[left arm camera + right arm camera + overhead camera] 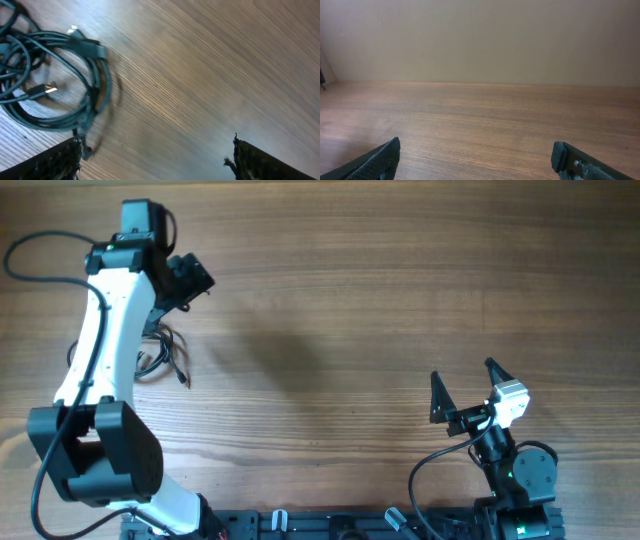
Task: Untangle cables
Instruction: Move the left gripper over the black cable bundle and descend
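Note:
My left gripper needs to go down next, back and to the left in the overhead view, onto the cable coil's crossing pieces, which are below it on that side.
The cables lie in a loose dark coil on the wooden table, at the upper left of the left wrist view. One silver-tipped plug rests inside the loop and another plug sits at its top. From overhead, the cables show beside the left arm, partly hidden under it. My left gripper is open with bare wood between its fingers, and the coil lies off to its left. It hovers at the upper left. My right gripper stands open and empty, far from the cables.
The white left arm stretches from the front edge toward the back left, covering part of the coil. Thick black robot wires loop at the far left. The right wrist view shows only wood and a pale wall.

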You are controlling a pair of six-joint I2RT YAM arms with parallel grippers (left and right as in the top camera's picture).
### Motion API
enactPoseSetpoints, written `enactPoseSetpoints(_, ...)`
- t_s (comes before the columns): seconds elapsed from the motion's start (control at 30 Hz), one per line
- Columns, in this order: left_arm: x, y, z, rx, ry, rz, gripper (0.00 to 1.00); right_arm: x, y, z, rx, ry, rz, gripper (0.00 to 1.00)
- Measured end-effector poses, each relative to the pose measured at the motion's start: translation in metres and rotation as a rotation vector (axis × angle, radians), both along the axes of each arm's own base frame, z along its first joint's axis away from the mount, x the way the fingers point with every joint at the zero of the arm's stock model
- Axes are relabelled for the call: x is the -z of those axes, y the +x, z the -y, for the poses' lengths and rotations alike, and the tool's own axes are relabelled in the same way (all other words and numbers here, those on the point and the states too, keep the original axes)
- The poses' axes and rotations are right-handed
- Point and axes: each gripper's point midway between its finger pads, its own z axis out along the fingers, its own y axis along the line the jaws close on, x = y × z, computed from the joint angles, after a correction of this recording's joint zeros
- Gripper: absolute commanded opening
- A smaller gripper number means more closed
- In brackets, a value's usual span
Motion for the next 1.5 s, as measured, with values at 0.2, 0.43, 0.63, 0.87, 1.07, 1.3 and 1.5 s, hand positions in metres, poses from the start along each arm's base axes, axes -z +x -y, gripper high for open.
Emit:
enactPoseSetpoints(0.2,0.035,-0.017,-0.063,-0.187,0.003,-0.015,1.0,0.0,0.0,0.0,0.0,0.0,0.0,1.0)
enactPoseSetpoints(0.43,0.059,-0.036,-0.115,-0.336,0.008,-0.004,1.0,0.0,0.0,0.0,0.0,0.0,0.0,1.0)
enactPoseSetpoints(0.63,0.08,-0.036,-0.124,-0.356,0.003,-0.027,1.0,0.0,0.0,0.0,0.0,0.0,0.0,1.0)
enactPoseSetpoints(0.87,0.102,-0.028,-0.127,-0.359,0.001,-0.035,0.5,0.0,0.0,0.0,0.0,0.0,0.0,1.0)
enactPoseSetpoints(1.07,0.125,-0.028,-0.122,-0.358,-0.036,-0.073,0.04,0.0,0.0,0.0,0.0,0.0,0.0,1.0)
enactPoseSetpoints(1.3,0.124,-0.01,-0.103,-0.274,-0.158,-0.01,0.04,0.0,0.0,0.0,0.0,0.0,0.0,1.0)
enactPoseSetpoints(1.5,0.093,0.02,-0.034,-0.048,-0.513,0.138,0.04,0.0,0.0,0.0,0.0,0.0,0.0,1.0)
